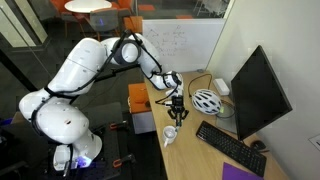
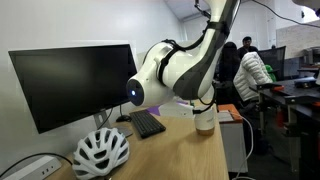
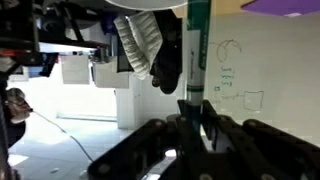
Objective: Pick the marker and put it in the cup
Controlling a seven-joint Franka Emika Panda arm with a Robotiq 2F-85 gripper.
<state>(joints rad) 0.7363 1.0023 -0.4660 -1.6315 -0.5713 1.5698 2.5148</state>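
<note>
Next, my gripper shifts toward the small white cup [image 1: 171, 133] and lowers over the cup's opening, because the marker's loose end still hangs beside the cup's rim.
My gripper [image 3: 195, 118] is shut on the marker [image 3: 193, 50], a slim dark greenish stick that sticks out from between the fingers in the wrist view. In an exterior view the gripper [image 1: 177, 112] hangs just above the small white cup [image 1: 171, 133], which stands near the desk's edge. The cup [image 2: 205, 121] also shows below the arm's end in both exterior views. The marker shows as a slim stick below the gripper in the first exterior view, but is hidden in the second.
A white ribbed helmet [image 1: 206, 101] [image 2: 100, 153] lies on the desk beside a black keyboard [image 1: 228, 145] [image 2: 147, 123] and a dark monitor [image 1: 258, 90] [image 2: 70, 80]. A whiteboard [image 1: 185, 45] stands behind. A person [image 2: 250, 72] sits at a far desk.
</note>
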